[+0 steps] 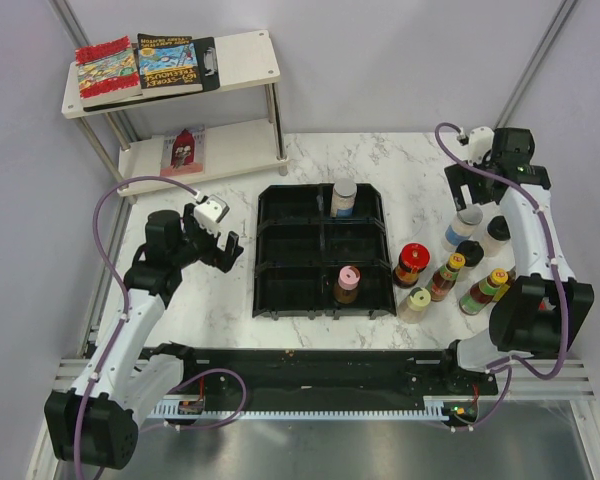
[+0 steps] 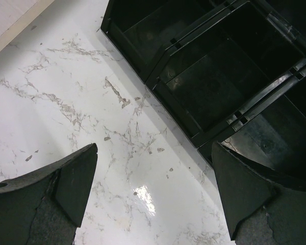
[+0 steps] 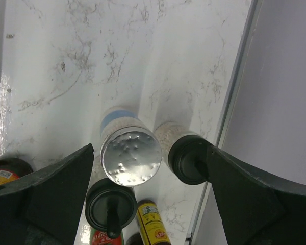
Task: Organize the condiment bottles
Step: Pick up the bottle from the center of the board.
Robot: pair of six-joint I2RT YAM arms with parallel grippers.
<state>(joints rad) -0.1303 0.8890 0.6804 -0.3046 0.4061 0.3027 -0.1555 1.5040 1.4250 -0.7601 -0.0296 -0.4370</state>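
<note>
The black-capped jar is too close to one finger of my right gripper. The gripper will next move away from that jar, then go down to the silver-capped jar's lid point(image 1: 470, 214) point(image 3: 131, 156).
Two bottles stand in the black compartmented tray point(image 1: 290, 246): a silver-capped jar point(image 1: 344, 197) at the back and a pink-capped bottle point(image 1: 347, 283) at the front. Several more bottles stand in a cluster right of the tray, among them a red-capped jar point(image 1: 412, 264), a silver-capped jar point(image 1: 465, 227) and a black-capped jar point(image 1: 495, 235). My right gripper point(image 1: 473, 188) is open and empty above that silver-capped jar point(image 3: 131, 158), with the black-capped jar point(image 3: 189, 159) by its right finger. My left gripper point(image 1: 223, 246) is open and empty over bare table point(image 2: 117, 127), left of the tray point(image 2: 214, 87).
A white two-level shelf point(image 1: 242, 60) at the back left holds colourful books point(image 1: 140, 65) on top and another book point(image 1: 184, 148) below. The table's right edge and wall point(image 3: 275, 92) run close beside the bottle cluster. A black-capped bottle point(image 3: 111, 206) and a yellow-labelled bottle point(image 3: 153, 222) stand nearer.
</note>
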